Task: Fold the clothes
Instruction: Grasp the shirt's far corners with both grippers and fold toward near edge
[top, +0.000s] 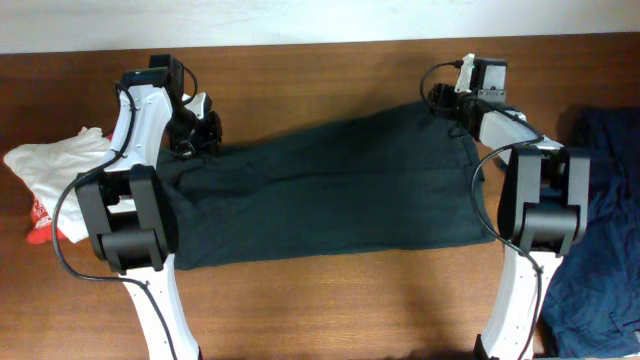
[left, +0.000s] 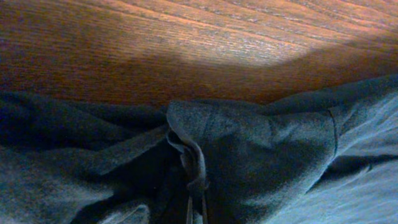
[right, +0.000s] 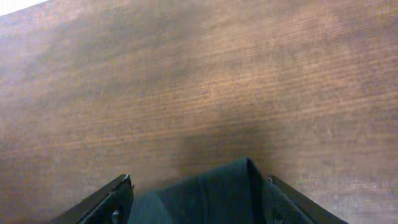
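The garment's far corner (top: 437, 107) (right: 236, 175) is already between the spread fingers, so my right gripper next needs to stay low where it is and close its fingers on that corner.
A dark grey-green garment (top: 330, 190) lies spread flat across the middle of the wooden table. My left gripper (top: 197, 135) is at its far left corner. In the left wrist view the fingers (left: 196, 208) are close together, pinching a bunched fold of the garment (left: 261, 143). My right gripper (top: 450, 102) is at the garment's far right corner. In the right wrist view its fingers (right: 196, 186) are spread wide, with the garment's corner (right: 217, 190) lying between them, ungripped.
A white cloth with red print (top: 50, 170) lies at the left edge of the table. A blue garment (top: 600, 200) is heaped at the right edge. Bare wood table (top: 330, 70) runs behind the garment and along the front.
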